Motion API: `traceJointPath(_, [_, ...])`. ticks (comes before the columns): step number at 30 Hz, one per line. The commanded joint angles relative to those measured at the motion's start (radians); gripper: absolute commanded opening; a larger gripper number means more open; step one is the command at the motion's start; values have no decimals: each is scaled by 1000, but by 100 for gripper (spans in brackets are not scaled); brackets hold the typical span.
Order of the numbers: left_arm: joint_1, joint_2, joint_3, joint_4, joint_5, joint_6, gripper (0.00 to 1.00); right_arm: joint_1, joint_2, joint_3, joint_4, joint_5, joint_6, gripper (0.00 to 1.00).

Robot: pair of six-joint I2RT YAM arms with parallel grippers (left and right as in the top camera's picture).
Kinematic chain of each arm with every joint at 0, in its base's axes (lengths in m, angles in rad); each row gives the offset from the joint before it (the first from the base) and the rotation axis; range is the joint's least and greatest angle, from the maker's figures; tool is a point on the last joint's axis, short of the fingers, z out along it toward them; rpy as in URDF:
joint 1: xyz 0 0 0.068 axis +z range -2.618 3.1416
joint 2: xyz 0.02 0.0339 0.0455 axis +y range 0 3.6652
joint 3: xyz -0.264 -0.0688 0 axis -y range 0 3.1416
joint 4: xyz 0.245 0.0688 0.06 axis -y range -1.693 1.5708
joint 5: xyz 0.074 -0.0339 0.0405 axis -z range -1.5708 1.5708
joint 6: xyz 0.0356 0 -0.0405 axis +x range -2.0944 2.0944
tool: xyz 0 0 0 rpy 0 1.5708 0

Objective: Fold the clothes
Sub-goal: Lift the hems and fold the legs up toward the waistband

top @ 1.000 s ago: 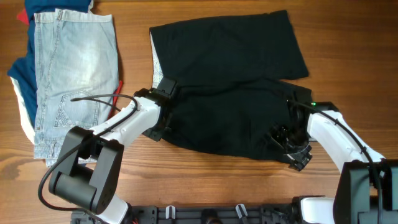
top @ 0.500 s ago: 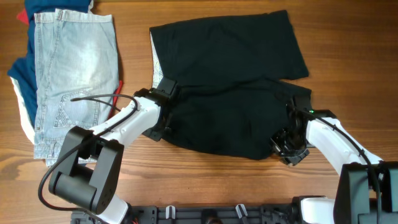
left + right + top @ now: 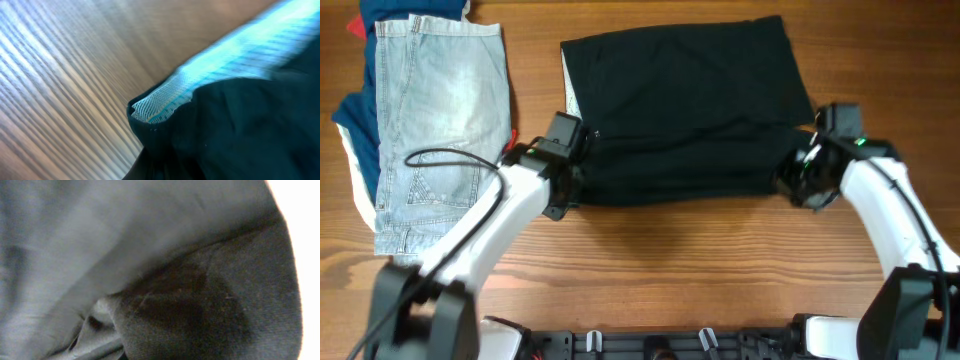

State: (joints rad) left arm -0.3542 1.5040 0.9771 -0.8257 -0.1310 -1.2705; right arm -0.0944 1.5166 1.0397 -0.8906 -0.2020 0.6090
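The left gripper rises next and carries the shorts' hem end toward their far corner by the white lining (image 3: 574,54), then releases it, as that corner lies outward of the gripper.
The clothes are black shorts (image 3: 680,100) lying across the middle of the wooden table, with a strip of white lining showing at their left edge. My left gripper (image 3: 570,172) is shut on the waistband end at the lower left. In the left wrist view the black cloth (image 3: 240,135) and its white mesh lining (image 3: 165,102) cover the fingers. My right gripper (image 3: 794,182) is shut on the shorts' lower right edge. Dark fabric (image 3: 190,295) fills the right wrist view and hides those fingers too.
Light-blue denim shorts (image 3: 435,120) lie at the far left on top of navy, red and white garments (image 3: 350,125). Bare wooden table (image 3: 670,270) stretches between the black shorts and a black rail (image 3: 650,345) at the near edge.
The right gripper closed on the shorts' near right edge. Both arms then carried the near half away from the front edge, so the black cloth now forms a narrower band.
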Motion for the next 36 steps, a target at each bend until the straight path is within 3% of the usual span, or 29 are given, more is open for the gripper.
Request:
traceJointPath(1, [14,-189,-3,-8,-46,120,4,-71,-10,179,-46,39,-133,4])
traceJointPath(8, [8,-406,-3,-16,-45,217,4,-94,-22,333,-148,17,-218,4])
traceJointPath(24, [-133,-546,-3,-138,-56,163,4,-94,-336,335,-255,18,-274,4])
traceJointPath(30, [-131,-498,-3,-124,-178,163,4,-94,-259,335,-140,56,-280,4])
traceJointPath(36, [-131,-383,-3,-21,-292,163,4,-94,-73,335,0,38,-297,4])
